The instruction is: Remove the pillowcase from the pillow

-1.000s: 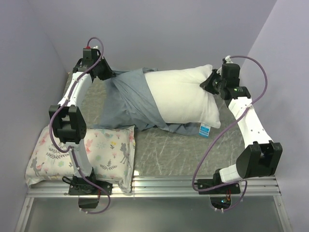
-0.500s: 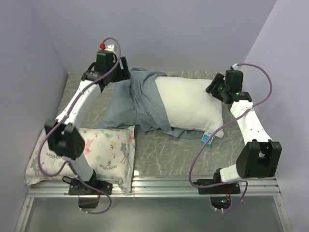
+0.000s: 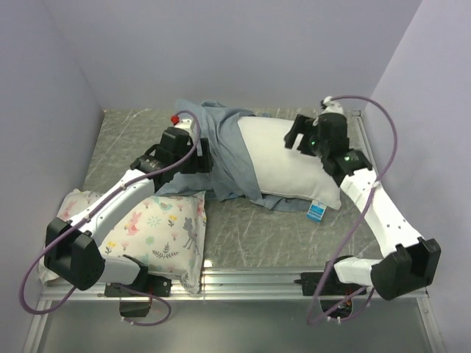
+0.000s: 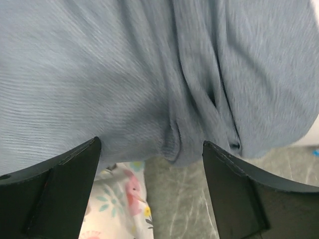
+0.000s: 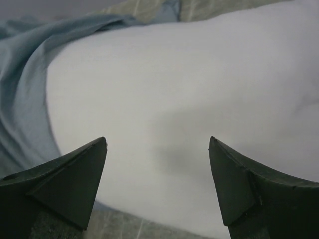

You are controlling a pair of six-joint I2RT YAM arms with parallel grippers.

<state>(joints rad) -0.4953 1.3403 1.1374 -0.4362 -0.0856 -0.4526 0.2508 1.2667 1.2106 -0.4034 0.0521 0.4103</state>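
Note:
My left gripper comes down onto the pillowcase's raised fold (image 3: 215,170) (image 4: 173,117) next and closes on the cloth, since the pillowcase lies bunched in folds below the gripper's open fingers.
The white pillow (image 3: 294,165) lies on the table with its right half bare and a blue-and-white tag (image 3: 315,212) at its near edge. The slate blue-grey pillowcase (image 3: 221,151) is bunched over the pillow's left end. My left gripper (image 3: 204,156) hovers open over the bunched pillowcase (image 4: 124,74); nothing is between the jaws of this gripper (image 4: 150,144). My right gripper (image 3: 293,137) hangs open above the bare pillow (image 5: 189,89). Between its fingertips my right gripper (image 5: 157,139) holds nothing. The pillowcase edge (image 5: 25,74) shows at the left of the right wrist view.
A smaller floral deer-print pillow (image 3: 158,228) lies at the near left, just under the pillowcase's near edge and below my left arm. It also shows as the floral pillow (image 4: 124,209) beside grey marbled table (image 4: 194,199). Purple walls close in on three sides.
Both grippers went from shut to open, letting go of the pillowcase and the pillow. The pillow settled lower on the table. Both arms swung inward and nearer over them.

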